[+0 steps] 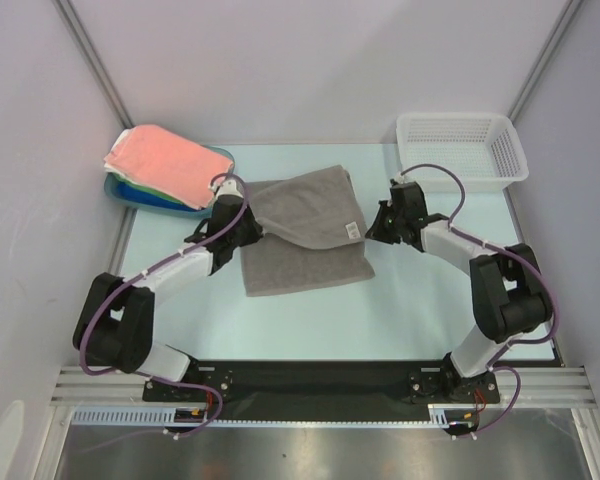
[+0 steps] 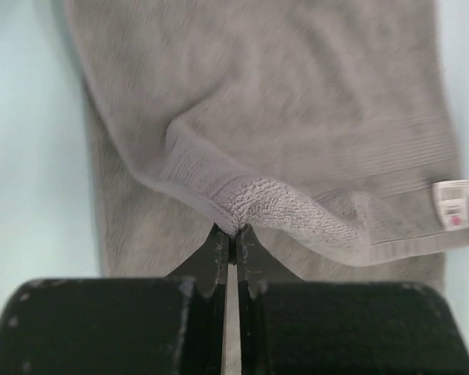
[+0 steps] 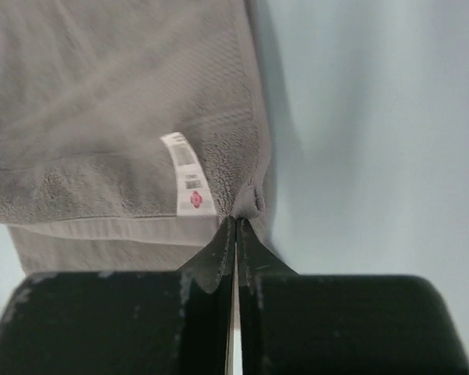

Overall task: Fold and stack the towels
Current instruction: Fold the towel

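The towel's pinched corner is still held up above the lower layer, so my left gripper will move back and down, lay the corner on that layer (image 1: 257, 273) just short of its near end and let go of it.
A grey towel (image 1: 305, 232) lies mid-table, its far half lifted and folded over toward the near half. My left gripper (image 1: 248, 230) is shut on its left corner; in the left wrist view the closed tips (image 2: 232, 233) pinch the grey towel's (image 2: 297, 117) hem. My right gripper (image 1: 378, 228) is shut on the right corner beside the white tag (image 1: 352, 231); in the right wrist view the tips (image 3: 236, 221) bite a bunched bit of the towel (image 3: 102, 101) next to the tag (image 3: 189, 173). A salmon pink towel (image 1: 165, 160) tops a stack of folded towels at the back left.
The stack rests in a blue tray (image 1: 140, 194) at the back left. A white perforated basket (image 1: 460, 148) stands at the back right. Pale walls close in the table on three sides, and a metal rail (image 1: 320, 385) runs along the near edge.
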Robot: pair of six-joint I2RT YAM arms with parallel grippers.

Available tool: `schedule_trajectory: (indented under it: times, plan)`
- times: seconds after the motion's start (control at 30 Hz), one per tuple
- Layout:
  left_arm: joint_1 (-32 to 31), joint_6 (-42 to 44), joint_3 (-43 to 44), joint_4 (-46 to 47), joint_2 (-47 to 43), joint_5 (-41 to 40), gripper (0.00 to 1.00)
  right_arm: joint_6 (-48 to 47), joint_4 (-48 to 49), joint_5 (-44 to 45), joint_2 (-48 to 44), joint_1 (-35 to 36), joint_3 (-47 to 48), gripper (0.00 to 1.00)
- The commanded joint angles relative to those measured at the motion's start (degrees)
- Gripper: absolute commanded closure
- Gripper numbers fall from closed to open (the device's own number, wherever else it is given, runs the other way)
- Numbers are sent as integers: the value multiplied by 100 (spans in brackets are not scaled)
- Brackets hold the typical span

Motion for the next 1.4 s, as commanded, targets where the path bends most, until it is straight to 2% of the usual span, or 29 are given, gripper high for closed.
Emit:
schedule_trajectory:
  times: [0.0, 0.2, 0.23, 0.27, 0.37, 0.43, 0.57, 1.1, 1.2, 1.23, 1.27, 1.37]
  plan:
    - [-48, -418, -245, -20, -344, -80, 100, 102, 131, 210, -515, 126, -334, 100]
    - [-250, -629, -448, -336, -265, -89, 97, 190, 87, 359, -700, 329, -843, 98]
    - [-259, -656, -500, -337, -256, -80, 96, 207, 96, 368, -735, 338, -923, 95]
    - [-259, -673, -553, -328, -256, -54, 95, 225, 70, 438, -831, 321, -976, 85]
    - [-259, -735, -738, -293, -291, -62, 94, 357, -89, 578, -1208, 312, -1213, 65]
    - [-259, -744, -800, -301, -300, -45, 93, 480, -255, 728, -1420, 312, -1380, 61]
    - [-259, -753, -888, -275, -370, -27, 92, 533, -361, 773, -1737, 382, -1635, 67]
    - [-259, -735, -1125, -178, -423, 43, 92, 717, -71, 1396, -955, 909, -1882, 67]
    - [-259, -726, -1195, -152, -423, 70, 92, 770, -106, 1519, -1025, 918, -1978, 82]
    - [-259, -735, -1213, -161, -423, 70, 92, 787, -141, 1598, -1086, 927, -2057, 92]
    - [-259, -735, -1239, -161, -423, 70, 92, 805, -194, 1660, -1243, 936, -2092, 97]
    - [-259, -753, -1274, -152, -432, 113, 92, 919, -387, 1853, -1604, 988, -2364, 99]
